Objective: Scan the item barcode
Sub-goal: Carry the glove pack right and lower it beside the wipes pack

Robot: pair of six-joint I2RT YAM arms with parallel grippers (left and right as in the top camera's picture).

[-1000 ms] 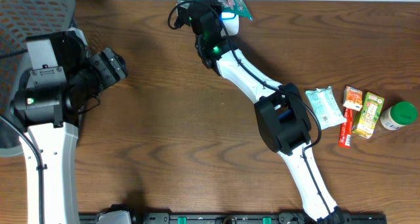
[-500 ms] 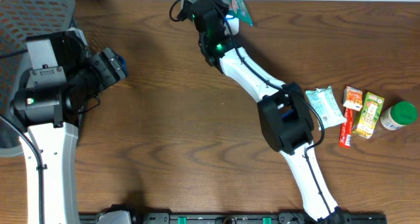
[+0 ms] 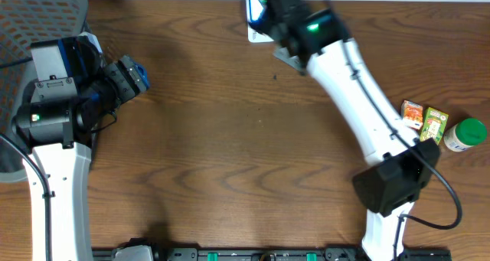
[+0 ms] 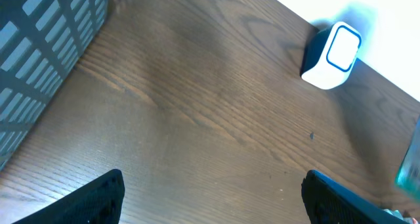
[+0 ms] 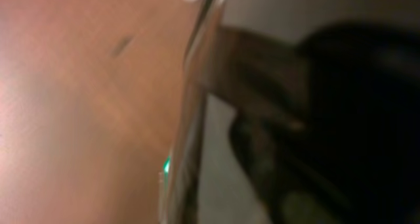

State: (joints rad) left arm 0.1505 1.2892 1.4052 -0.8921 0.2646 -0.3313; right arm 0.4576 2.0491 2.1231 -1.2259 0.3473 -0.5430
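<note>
My right gripper needs to move back and to the right in the overhead view, then down to release the packet, because the wood toward the orange packet is bare.
The white, blue-rimmed scanner stands at the table's far edge. My right arm reaches over it, with its dark wrist just to the right of the scanner. The right gripper is shut on the item, a thin shiny packet that I see edge-on and blurred. From overhead only a grey flap of the packet shows under the arm. Its pale edge is also in the left wrist view. No barcode is visible. My left gripper hangs open and empty at the left, above bare wood.
A grey mesh basket sits at the far left. At the right are an orange packet, a green carton and a green-lidded jar. The right arm's elbow hangs over the front right.
The right arm has swung to the right, carrying the packet from behind the scanner to its right side. It now covers some of the items at the right. The left arm has not moved.
</note>
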